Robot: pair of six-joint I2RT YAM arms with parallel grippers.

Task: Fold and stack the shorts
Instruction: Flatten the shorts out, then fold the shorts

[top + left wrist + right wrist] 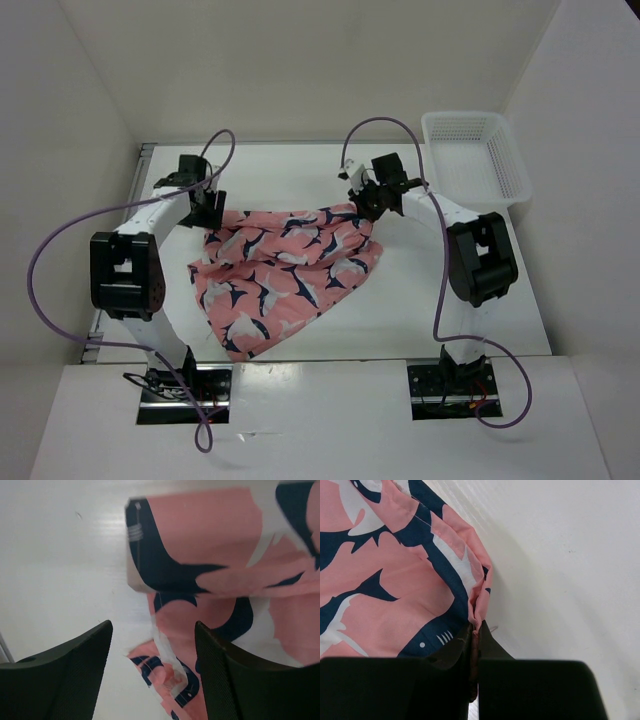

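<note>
The left gripper, still open, will next ease outward to close on the shorts' free far corner, while the right gripper pinches the other corner.
The salmon-pink shorts with a navy-and-white print lie spread on the white table between my two arms. My left gripper is open at the shorts' far left corner; in the left wrist view its fingers stand wide apart over a crumpled edge of the shorts. My right gripper is shut on the shorts' far right corner; the right wrist view shows the pinched fabric edge between the closed fingers, and the fabric looks lifted there.
A white plastic mesh basket stands at the back right of the table. White walls close in the table at left, back and right. The arm bases sit at the near edge.
</note>
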